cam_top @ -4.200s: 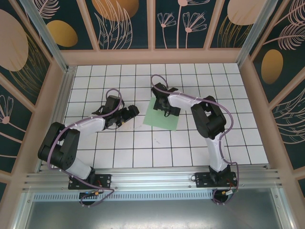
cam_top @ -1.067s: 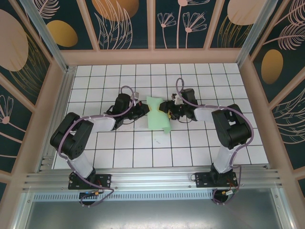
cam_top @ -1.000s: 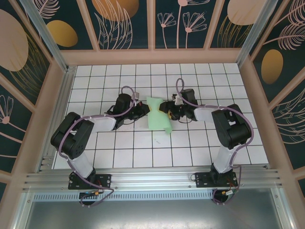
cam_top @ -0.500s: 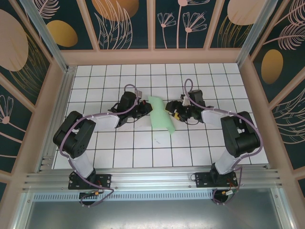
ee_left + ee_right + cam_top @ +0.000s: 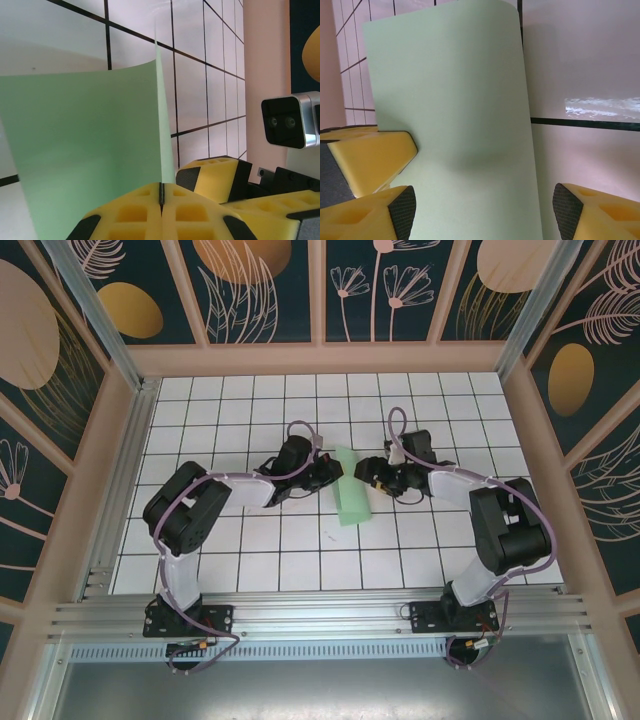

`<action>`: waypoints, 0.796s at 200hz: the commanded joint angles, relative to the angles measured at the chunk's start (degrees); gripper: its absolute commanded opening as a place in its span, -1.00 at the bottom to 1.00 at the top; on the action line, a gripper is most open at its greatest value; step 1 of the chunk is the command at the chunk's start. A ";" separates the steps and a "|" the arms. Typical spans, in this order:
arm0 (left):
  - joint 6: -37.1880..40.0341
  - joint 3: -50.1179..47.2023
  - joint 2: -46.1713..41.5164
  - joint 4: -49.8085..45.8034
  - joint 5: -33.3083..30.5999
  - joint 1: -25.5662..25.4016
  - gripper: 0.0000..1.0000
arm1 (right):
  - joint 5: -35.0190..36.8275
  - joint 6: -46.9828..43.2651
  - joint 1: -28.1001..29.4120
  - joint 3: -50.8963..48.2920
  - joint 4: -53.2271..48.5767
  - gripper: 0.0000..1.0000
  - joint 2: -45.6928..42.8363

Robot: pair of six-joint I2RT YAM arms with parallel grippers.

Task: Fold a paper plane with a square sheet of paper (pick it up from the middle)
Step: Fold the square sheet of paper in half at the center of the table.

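The raised flap still gapes above the lower layer. The left gripper comes down next, lays the held side over the lower layer's free edge and releases it.
The square sheet of paper (image 5: 350, 488) is pale mint green and bent over on itself, so from above it looks like a narrow upright strip in the middle of the table. My left gripper (image 5: 327, 472) is shut on the paper's left side. In the left wrist view its yellow fingers (image 5: 135, 212) press together on the sheet (image 5: 85, 145). My right gripper (image 5: 366, 471) stands open just right of the strip. In the right wrist view the curved sheet (image 5: 455, 100) rises ahead of the open right gripper (image 5: 485, 210). No paper plane shape shows.
The white grid table (image 5: 250, 550) is ringed by a pinkish wooden frame (image 5: 320, 358) with dark patterned panels. An aluminium rail (image 5: 320, 618) carries both arm bases at the near edge. The two grippers face each other closely across the paper.
The left gripper has carried the paper's left edge rightward, narrowing the sheet to a strip. The right gripper has opened, let go of the paper and drawn back to the right.
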 commanded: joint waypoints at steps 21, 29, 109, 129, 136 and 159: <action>-0.77 1.44 2.53 1.14 0.35 -0.28 -1.00 | -0.97 -3.80 -0.43 0.65 -2.68 0.38 -0.28; -1.01 1.30 2.74 1.21 0.30 -0.28 -1.00 | -0.87 -4.41 -0.39 1.25 -3.27 0.35 0.38; -3.27 0.35 4.32 0.87 -0.69 -0.65 -1.00 | 2.02 -10.21 1.50 5.52 -8.85 0.18 5.70; -3.13 0.89 4.77 -1.05 -0.92 -0.67 -1.00 | 2.49 -10.93 1.59 5.94 -9.42 0.12 6.43; -2.99 0.93 4.86 -1.63 -1.06 -0.63 -1.00 | 2.78 -11.20 1.70 6.06 -9.78 0.08 6.77; -3.09 0.87 4.65 -2.05 -1.27 -0.67 -0.94 | 3.74 -12.46 2.26 6.64 -10.91 -0.01 8.00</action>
